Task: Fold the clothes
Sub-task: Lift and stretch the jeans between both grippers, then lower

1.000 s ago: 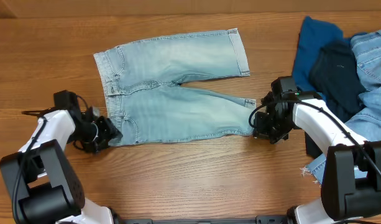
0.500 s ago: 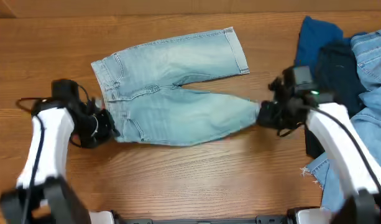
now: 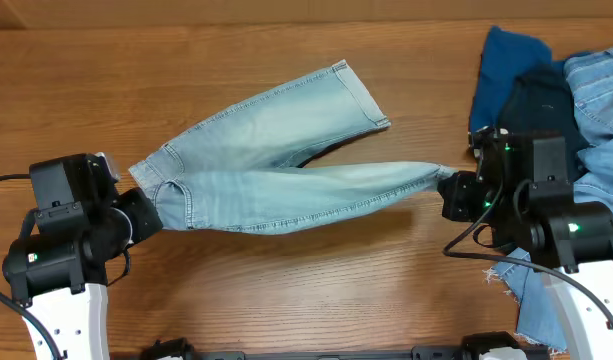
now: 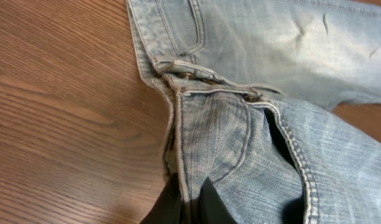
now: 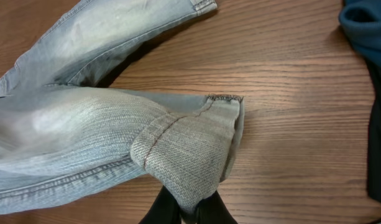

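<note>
I should next bring the jeans' waistband edge in my left gripper outward and down, where the far waist part lies, and release it over that part.
The pale light-wash jeans (image 3: 276, 150) hang stretched between both arms above the wooden table. My left gripper (image 3: 146, 212) is shut on the waistband edge (image 4: 184, 186), with the button and a pocket seam just beyond the fingers. My right gripper (image 3: 448, 188) is shut on the folded hem of the near leg (image 5: 190, 155). That near leg runs taut from left to right. The far leg (image 3: 316, 95) trails toward the back, its hem resting on the table.
A pile of other clothes sits at the right: royal blue cloth (image 3: 511, 60), a dark navy piece (image 3: 541, 120) and light denim (image 3: 596, 90). A frayed denim edge (image 3: 506, 275) lies under the right arm. Bare wood (image 3: 286, 290) surrounds the jeans.
The left gripper closed on the waistband. Both arms rose and pulled apart, lifting the near side of the jeans off the table and stretching it taut; the far leg dragged toward the middle.
</note>
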Robot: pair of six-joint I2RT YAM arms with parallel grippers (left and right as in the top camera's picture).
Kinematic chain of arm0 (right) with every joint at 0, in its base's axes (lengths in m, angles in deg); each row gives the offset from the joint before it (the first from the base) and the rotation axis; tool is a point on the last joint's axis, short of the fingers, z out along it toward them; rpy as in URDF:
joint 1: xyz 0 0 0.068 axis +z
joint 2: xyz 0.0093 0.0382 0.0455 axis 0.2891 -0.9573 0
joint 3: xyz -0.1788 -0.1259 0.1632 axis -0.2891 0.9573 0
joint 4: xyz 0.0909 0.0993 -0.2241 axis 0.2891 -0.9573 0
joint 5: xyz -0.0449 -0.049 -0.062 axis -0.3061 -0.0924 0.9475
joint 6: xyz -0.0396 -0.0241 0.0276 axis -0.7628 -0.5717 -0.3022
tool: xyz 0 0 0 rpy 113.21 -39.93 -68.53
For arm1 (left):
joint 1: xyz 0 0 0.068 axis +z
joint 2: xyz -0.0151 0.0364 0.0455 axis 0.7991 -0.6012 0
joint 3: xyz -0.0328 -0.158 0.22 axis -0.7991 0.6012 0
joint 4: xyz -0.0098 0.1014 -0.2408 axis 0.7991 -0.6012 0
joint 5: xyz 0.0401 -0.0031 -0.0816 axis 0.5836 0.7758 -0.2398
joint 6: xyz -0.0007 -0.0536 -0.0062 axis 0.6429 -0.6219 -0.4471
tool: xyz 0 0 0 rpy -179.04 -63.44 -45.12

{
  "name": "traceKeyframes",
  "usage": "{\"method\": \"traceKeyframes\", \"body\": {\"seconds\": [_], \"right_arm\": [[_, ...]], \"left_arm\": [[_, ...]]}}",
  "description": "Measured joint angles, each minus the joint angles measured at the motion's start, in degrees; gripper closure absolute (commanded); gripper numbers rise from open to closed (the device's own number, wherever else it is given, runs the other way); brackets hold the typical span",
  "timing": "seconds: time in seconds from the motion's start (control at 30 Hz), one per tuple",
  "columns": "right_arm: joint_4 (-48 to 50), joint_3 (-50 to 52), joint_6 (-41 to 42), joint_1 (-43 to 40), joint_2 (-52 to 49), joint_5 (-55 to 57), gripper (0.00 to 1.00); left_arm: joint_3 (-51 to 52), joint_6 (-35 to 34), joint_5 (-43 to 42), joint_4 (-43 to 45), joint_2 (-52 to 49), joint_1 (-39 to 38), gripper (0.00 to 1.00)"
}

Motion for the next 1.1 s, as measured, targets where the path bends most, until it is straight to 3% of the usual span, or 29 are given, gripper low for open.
{"method": "traceKeyframes", "body": {"seconds": [0.17,0.4,0.57,0.6,0.63,0.67,0.7,0.73,0.77,0.8,0.97,1.1], "right_arm": [[3.2,0.0,-1.0,0.0,-6.9,0.2,0.96],[17.4,-0.1,-4.3,1.9,-20.9,1.2,0.96],[18.8,-4.5,-4.6,4.1,-26.2,2.1,0.96],[19.6,-5.1,-4.6,4.9,-27.3,2.3,0.78],[20.6,-5.7,-4.6,5.6,-28.2,2.5,0.21],[25.2,-6.1,-4.9,6.6,-29.5,2.9,0.0],[30.2,-6.3,-4.7,7.4,-30.6,3.1,0.0],[37.9,-7.0,-4.8,8.2,-32.5,3.2,0.0],[40.4,-7.4,-4.7,8.6,-33.8,3.3,0.0],[41.1,-7.8,-4.5,8.8,-35.2,3.7,0.0],[28.2,-7.8,-2.6,7.4,-40.3,13.2,0.0],[22.1,-7.8,-3.0,7.1,-40.2,15.1,0.0]], "left_arm": [[0.0,-1.4,0.9,1.9,-4.4,-0.2,0.95],[0.0,-3.2,1.2,13.4,-17.0,-0.4,0.95],[-0.1,-4.1,-1.9,22.0,-22.2,-0.4,0.94],[-0.1,-4.2,-2.5,22.8,-23.0,-0.4,0.93],[-0.1,-4.4,-3.3,24.1,-23.9,-0.4,0.85],[-0.1,-4.8,-3.7,25.6,-24.7,-0.4,0.78],[-0.1,-5.3,-4.0,27.0,-25.3,-0.4,0.75],[-0.1,-5.6,-3.9,29.4,-26.0,-0.4,0.64],[-0.2,-5.9,-3.4,30.9,-26.8,-0.4,0.44],[-0.2,-6.3,-2.5,31.3,-27.7,-0.4,0.37],[-0.2,-8.9,4.7,29.3,-32.2,-0.3,0.31],[-0.3,-9.2,5.6,25.2,-32.2,-0.4,0.28]]}}
